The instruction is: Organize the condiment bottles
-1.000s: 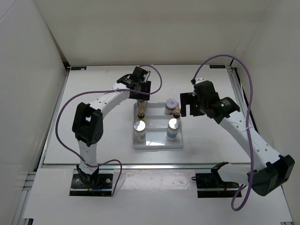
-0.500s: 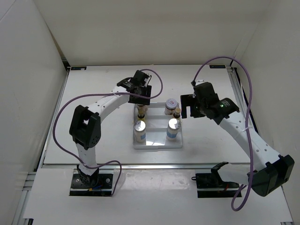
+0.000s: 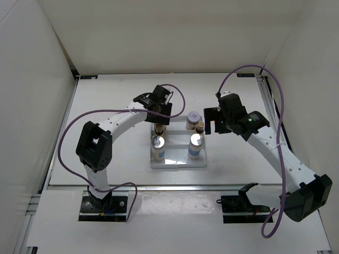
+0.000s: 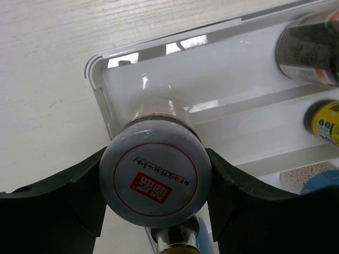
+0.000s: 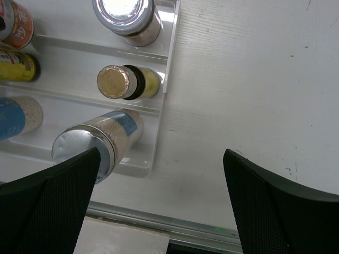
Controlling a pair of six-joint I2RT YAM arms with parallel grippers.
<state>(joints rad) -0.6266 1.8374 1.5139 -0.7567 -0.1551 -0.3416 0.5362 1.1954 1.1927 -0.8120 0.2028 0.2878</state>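
My left gripper holds the squat jar and should next move it outward toward the tray's far corner and open, since empty tray [image 3: 177, 161] bottom shows between the jar and the tray's far edge.
My left gripper [image 3: 160, 112] is shut on a squat jar with a pinkish-white lid [image 4: 155, 180], held over the corner compartment of the white divided tray [image 4: 114, 114]. I cannot tell whether the jar touches the tray floor. The second jar [image 3: 193, 117], two slim yellow-labelled bottles [image 3: 200, 127] [image 3: 159, 128] and two whitish silver-capped bottles [image 3: 158, 142] [image 3: 196, 139] stand in the tray [image 3: 177, 161]. My right gripper [image 3: 212, 123] is open and empty just right of the tray. Its wrist view shows the jar [image 5: 124, 13], a slim bottle [image 5: 124, 82] and a silver-capped bottle [image 5: 92, 145].
The tray sits mid-table between the arms. White walls enclose the table on the left, back and right. A metal rail [image 5: 159, 227] runs along the table's near edge. Purple cables loop over both arms.
My left gripper has moved nearer and slightly right with the jar, from behind the tray to over its back-left compartment. The right arm has barely moved.
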